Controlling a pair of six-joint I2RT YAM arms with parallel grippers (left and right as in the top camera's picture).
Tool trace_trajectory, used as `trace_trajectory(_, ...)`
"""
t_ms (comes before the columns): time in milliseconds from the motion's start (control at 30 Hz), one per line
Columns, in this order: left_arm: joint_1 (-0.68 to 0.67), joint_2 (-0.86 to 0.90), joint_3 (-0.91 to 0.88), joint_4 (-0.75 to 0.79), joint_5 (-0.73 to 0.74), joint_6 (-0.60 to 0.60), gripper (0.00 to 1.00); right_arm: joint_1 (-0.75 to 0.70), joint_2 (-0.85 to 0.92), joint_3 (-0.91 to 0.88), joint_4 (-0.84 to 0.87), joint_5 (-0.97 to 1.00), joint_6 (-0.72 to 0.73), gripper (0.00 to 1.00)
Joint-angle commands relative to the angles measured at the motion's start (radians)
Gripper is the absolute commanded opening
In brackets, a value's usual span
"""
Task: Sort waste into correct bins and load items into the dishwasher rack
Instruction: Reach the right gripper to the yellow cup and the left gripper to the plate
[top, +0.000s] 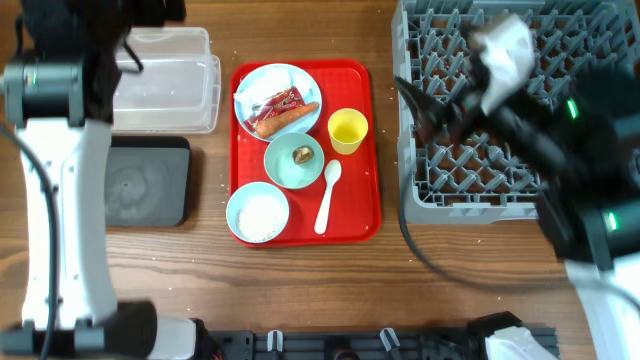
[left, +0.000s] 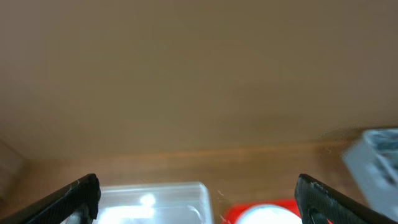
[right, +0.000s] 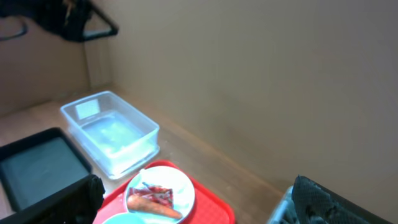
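The yellow cup's opening faces up, so my left gripper will next tilt down from above the clear tub (top: 165, 82), past the plate, onto the cup's rim.
A red serving tray (top: 365, 160) holds a pale blue plate (top: 296, 78) with an orange carrot (top: 287, 120), a red wrapper (top: 276, 102) and a white tissue (top: 244, 94). A yellow cup (top: 347, 131), a pale green bowl (top: 285, 168) with a brown scrap (top: 302, 155), a light blue bowl (top: 240, 203) of rice (top: 261, 216) and a white spoon (top: 326, 196) are also on it. My left gripper (left: 199, 199) is open and empty, high above the clear tub (top: 165, 82). My right gripper (right: 202, 199) is open and empty, raised over the grey rack (top: 470, 170).
The black tray (top: 147, 182) lies in front of the clear tub, left of the red tray. The right wrist view shows the tub (right: 112, 134), the black tray (right: 40, 165) and the plate (right: 177, 186). Both arms stand over the table sides.
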Motion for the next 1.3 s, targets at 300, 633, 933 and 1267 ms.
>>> trace_trajectory(300, -0.016, 0.225, 0.092, -0.332, 0.076, 0.149, 1.00, 0.001, 0.467, 0.112, 0.018, -0.496, 0.085, 1.00)
trace_trajectory(633, -0.015, 0.237, 0.092, -0.500, 0.186, -0.012, 1.00, 0.041, 0.605, 0.112, -0.093, -0.069, 0.353, 1.00)
trace_trajectory(933, -0.095, 0.345, 0.090, -0.535, 0.183, -0.115, 0.94, 0.064, 0.581, 0.130, -0.394, 0.378, 0.477, 1.00)
trace_trajectory(1267, -0.359, 0.558, 0.090, -0.523, 0.188, -0.306, 0.71, 0.027, 0.376, 0.130, -0.375, 0.459, 0.418, 0.99)
